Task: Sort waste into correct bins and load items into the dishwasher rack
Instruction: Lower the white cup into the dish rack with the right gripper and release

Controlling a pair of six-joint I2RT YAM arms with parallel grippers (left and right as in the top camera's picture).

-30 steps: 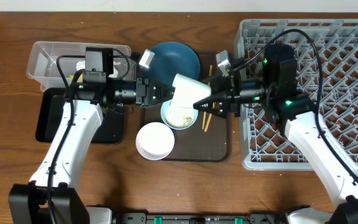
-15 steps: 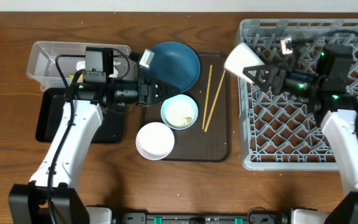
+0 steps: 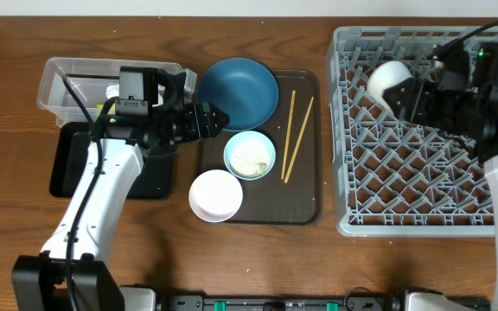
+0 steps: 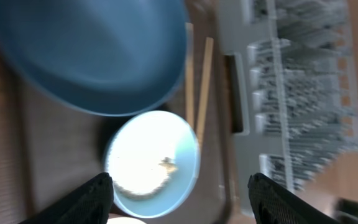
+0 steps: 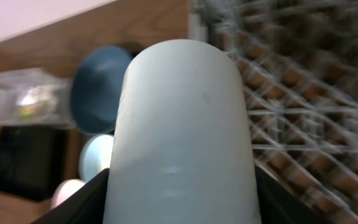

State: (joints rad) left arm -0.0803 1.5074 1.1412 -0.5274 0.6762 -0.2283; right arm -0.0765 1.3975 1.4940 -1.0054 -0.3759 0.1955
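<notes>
I should move my right gripper back and lower the small white cup into the rack's near corner [image 3: 369,204] beside the brown tray, since that corner is empty.
My right gripper [image 3: 415,97] is shut on the small white cup [image 3: 389,80] and holds it over the far left part of the grey dishwasher rack [image 3: 422,216]. The cup fills the right wrist view [image 5: 182,124]. My left gripper [image 3: 214,117] is open and empty, above the brown tray's left edge near the dark blue plate [image 3: 243,90]. The light blue bowl [image 3: 250,155] holds white rice; it shows in the left wrist view [image 4: 151,163]. The white bowl [image 3: 215,195] sits in front of it. Two chopsticks [image 3: 294,134] lie on the tray's right side.
The brown serving tray [image 3: 305,203] holds the dishes. The clear tub [image 3: 67,82] with white and yellowish waste stands at the far left, the black tray [image 3: 66,164] just in front of it. Cables hang over the rack's far edge.
My right gripper has carried the white cup from above the light blue bowl rightward to over the rack. My left gripper has pulled back slightly from the bowl.
</notes>
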